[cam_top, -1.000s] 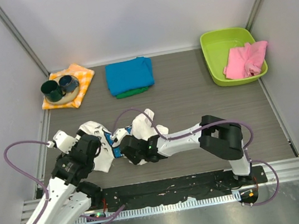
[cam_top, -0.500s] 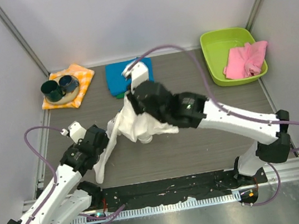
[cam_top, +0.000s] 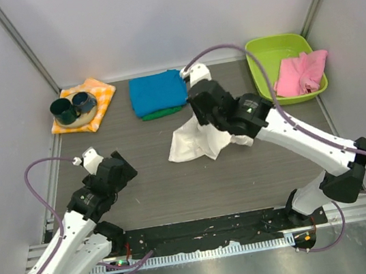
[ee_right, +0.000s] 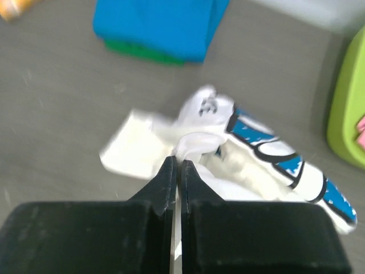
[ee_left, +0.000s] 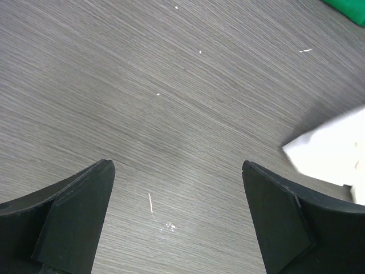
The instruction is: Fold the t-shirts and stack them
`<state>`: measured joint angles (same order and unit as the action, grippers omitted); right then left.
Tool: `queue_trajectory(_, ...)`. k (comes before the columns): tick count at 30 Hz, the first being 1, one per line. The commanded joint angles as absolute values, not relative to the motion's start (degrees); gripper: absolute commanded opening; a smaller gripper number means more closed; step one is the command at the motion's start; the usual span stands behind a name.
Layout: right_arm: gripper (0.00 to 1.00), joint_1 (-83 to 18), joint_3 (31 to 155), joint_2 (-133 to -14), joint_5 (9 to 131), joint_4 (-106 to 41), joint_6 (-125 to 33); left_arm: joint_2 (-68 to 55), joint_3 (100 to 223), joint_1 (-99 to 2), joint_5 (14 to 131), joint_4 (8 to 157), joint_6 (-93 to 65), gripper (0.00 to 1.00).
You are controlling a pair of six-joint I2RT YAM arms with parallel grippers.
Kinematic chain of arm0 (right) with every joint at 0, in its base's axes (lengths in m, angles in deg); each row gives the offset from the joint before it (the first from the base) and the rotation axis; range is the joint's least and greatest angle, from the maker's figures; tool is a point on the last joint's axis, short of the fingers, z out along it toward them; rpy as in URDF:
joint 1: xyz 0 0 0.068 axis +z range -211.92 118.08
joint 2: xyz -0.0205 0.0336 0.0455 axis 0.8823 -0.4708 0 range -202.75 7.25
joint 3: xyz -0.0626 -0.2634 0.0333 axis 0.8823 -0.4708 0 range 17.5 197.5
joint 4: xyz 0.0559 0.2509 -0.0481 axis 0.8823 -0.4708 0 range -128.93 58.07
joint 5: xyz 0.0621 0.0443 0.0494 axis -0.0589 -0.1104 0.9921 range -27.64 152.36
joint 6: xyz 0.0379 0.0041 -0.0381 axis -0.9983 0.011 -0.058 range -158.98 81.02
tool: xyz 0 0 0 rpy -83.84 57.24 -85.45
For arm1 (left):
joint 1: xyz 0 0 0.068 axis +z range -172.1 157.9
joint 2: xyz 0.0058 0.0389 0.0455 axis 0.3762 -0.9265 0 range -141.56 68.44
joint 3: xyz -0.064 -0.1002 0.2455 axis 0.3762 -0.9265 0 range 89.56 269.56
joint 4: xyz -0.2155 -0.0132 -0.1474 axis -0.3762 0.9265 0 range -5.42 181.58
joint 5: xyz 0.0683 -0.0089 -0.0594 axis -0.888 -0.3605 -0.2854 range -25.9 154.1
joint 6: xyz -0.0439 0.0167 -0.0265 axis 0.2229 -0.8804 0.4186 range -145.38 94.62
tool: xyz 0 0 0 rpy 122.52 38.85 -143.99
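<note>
My right gripper draws the white t-shirt's bunched fold back and down next onto the bare table by the table's near edge [cam_top: 209, 198] and releases it there.
The white t-shirt [cam_top: 194, 143] with blue print hangs bunched from my right gripper [cam_top: 200, 125], its lower part resting on the table's middle. In the right wrist view the right gripper [ee_right: 178, 161] is shut on a fold of the white t-shirt [ee_right: 251, 154]. The folded turquoise-blue t-shirt [cam_top: 157, 91] lies on the green t-shirt [cam_top: 163, 113] at the back centre; both show in the right wrist view, the turquoise-blue t-shirt [ee_right: 159, 25] over the green t-shirt [ee_right: 145, 54]. My left gripper [cam_top: 117, 169] is open and empty over bare table [ee_left: 178, 171], left of the white t-shirt's corner [ee_left: 333, 149].
An orange-and-white checked cloth [cam_top: 99, 94] with two dark cups [cam_top: 72, 107] lies at the back left. A lime green bin [cam_top: 273, 51] holding a pink cloth [cam_top: 301, 72] stands at the back right. Grey walls close three sides.
My right gripper has carried the white t-shirt up and away from the near left toward the back centre. My left gripper has shifted a little, still open.
</note>
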<state>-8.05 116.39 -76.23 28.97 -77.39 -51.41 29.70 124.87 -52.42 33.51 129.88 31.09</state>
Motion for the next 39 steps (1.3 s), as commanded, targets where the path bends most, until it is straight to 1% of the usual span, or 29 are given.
queue_trajectory(1, 0.01, -7.78, 106.99, -73.88, 37.84, -80.27, -52.78, 28.98, 124.63, -52.16, 34.83, 126.15, 29.56, 1.0)
queue_trajectory(3, 0.01, -7.78, 102.67, -71.16, 39.75, -79.58, -53.22, 28.27, 124.54, -52.16, 34.92, 125.45, 29.47, 1.0)
queue_trajectory(6, 0.01, -7.52, 102.39, -69.04, 45.64, -79.57, -53.04, 27.66, 124.19, -52.16, 35.01, 124.13, 29.55, 1.0)
queue_trajectory(10, 0.01, -2.51, 105.91, -71.58, 51.09, -83.08, -52.0, 26.69, 124.62, -52.16, 35.44, 123.43, 29.73, 1.0)
queue_trajectory(12, 0.01, 0.83, 103.47, -72.9, 51.55, -83.09, -51.73, 26.51, 124.63, -52.16, 35.97, 122.99, 29.56, 1.0)
queue_trajectory(15, 0.01, 3.91, 95.31, -73.96, 50.76, -79.16, -52.6, 26.25, 124.45, -52.16, 36.5, 122.63, 29.29, 1.0)
queue_trajectory(16, 0.01, 4.09, 89.97, -73.53, 51.72, -77.48, -53.56, 26.25, 124.45, -52.16, 36.5, 122.46, 29.21, 1.0)
queue_trajectory(19, 0.01, 4.87, 80.91, -73.26, 55.85, -71.59, -54.8, 25.81, 124.36, -52.16, 36.42, 122.37, 28.85, 1.0)
queue_trajectory(23, 0.01, 9.0, 73.5, -74.39, 58.23, -68.15, -55.85, 25.55, 124.45, -52.16, 37.03, 121.76, 28.59, 1.0)
queue_trajectory(24, 0.01, 10.05, 72.79, -74.66, 56.4, -68.67, -56.38, 25.55, 124.36, -52.16, 37.12, 121.58, 28.68, 1.0)
queue_trajectory(25, 0.04, 10.07, 71.65, -74.75, 55.17, -69.11, -56.99, 25.37, 124.36, -52.16, 37.12, 121.32, 28.59, 1.0)
queue_trajectory(26, 0.1, 10.24, 71.12, -73.62, 54.11, -69.37, -57.52, 25.2, 124.28, -52.16, 37.03, 121.23, 28.59, 1.0)
queue_trajectory(27, 0.33, 10.15, 70.76, -72.74, 51.05, -69.9, -58.92, 25.02, 124.28, -52.16, 37.03, 121.05, 28.5, 1.0)
queue_trajectory(28, 0.43, 10.33, 70.5, -71.25, 49.46, -70.25, -59.72, 24.41, 124.28, -52.16, 37.12, 120.79, 28.5, 1.0)
queue_trajectory(29, 0.61, 10.42, 70.5, -68.19, 48.57, -70.52, -60.16, 24.23, 124.28, -52.16, 37.12, 120.61, 28.41, 1.0)
queue_trajectory(32, 0.81, 10.42, 70.32, -62.64, 45.14, -70.52, -62.18, 23.09, 124.36, -52.16, 37.47, 119.82, 28.24, 1.0)
queue_trajectory(33, 0.82, 10.42, 70.67, -59.66, 44.26, -71.13, -63.23, 22.65, 124.62, -52.16, 37.99, 119.65, 28.24, 1.0)
queue_trajectory(36, 0.82, 10.42, 71.9, -55.7, 40.75, -74.63, -64.55, 21.59, 125.06, -52.16, 39.05, 118.59, 27.8, 1.0)
queue_trajectory(39, 0.82, 10.33, 72.17, -53.93, 34.25, -77.8, -67.36, 19.93, 124.89, -52.16, 42.12, 115.88, 27.27, 0.99)
